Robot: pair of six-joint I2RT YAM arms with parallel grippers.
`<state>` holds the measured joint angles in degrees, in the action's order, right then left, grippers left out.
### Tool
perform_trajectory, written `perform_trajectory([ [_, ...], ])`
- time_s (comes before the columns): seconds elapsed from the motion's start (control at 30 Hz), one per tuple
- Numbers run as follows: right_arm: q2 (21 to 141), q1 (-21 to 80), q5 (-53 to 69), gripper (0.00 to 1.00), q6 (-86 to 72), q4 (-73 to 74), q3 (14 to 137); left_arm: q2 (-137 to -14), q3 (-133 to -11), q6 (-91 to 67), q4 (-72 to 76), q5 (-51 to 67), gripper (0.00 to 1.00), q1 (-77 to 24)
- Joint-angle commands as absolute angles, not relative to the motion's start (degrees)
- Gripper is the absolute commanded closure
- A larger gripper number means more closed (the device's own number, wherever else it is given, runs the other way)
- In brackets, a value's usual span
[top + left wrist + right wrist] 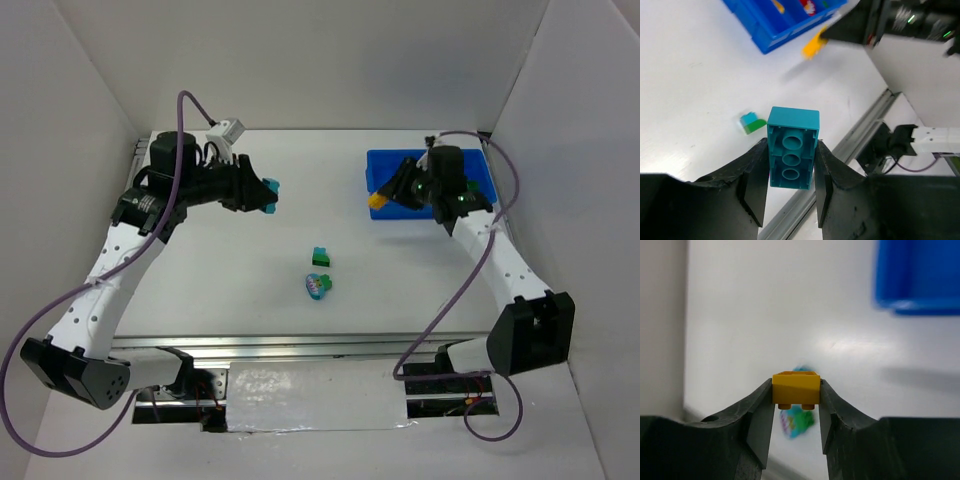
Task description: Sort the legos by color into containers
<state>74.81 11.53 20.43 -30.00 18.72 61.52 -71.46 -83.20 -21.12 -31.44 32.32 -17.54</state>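
I need to turn my right gripper and swing it to the right in the top view, over the blue tray's section beside the red piece, because yellow is there.
My left gripper is shut on a cyan brick, held above the table at the left; the brick also shows in the top view. My right gripper is shut on a yellow brick, held just off the left edge of the blue tray. The yellow brick shows in the top view and the left wrist view. On the table middle lie a green-and-cyan brick and a multicoloured brick. The tray holds several bricks.
White walls enclose the table on three sides. A metal rail runs along the near edge. A purple cable hangs from each arm. The green-and-cyan brick lies on the table in my left gripper's view.
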Motion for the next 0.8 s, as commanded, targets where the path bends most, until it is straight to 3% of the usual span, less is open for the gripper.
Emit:
perform_trajectory([
  [0.0,82.3,9.4,-7.7,1.0,-31.7,27.5,75.1,-70.5,-81.7,-19.5,-32.1,26.6,1.0,-17.5],
  [0.13,94.8,7.6,-20.1,1.0,-30.7,37.4,88.5,-70.8,-80.9,-18.8,-33.0,24.1,1.0,-17.5],
  [0.57,113.9,5.4,-21.2,0.97,-27.2,40.3,108.0,-73.9,-79.0,-21.7,-30.4,24.8,1.0,-17.4],
  [0.63,115.5,5.3,-21.3,0.84,-27.5,41.2,109.2,-74.4,-79.6,-21.6,-30.9,25.3,1.0,-17.4],
  [0.67,116.3,5.2,-20.3,0.72,-27.2,41.3,109.6,-74.7,-79.8,-21.5,-31.1,25.7,1.0,-17.4],
  [0.7,116.6,5.2,-18.6,0.51,-27.2,41.5,110.3,-74.9,-80.0,-21.4,-31.2,25.9,1.0,-17.4],
  [0.77,117.2,5.2,-17.4,0.44,-27.1,41.5,110.9,-75.1,-80.1,-21.1,-31.1,26.4,1.0,-17.4],
])
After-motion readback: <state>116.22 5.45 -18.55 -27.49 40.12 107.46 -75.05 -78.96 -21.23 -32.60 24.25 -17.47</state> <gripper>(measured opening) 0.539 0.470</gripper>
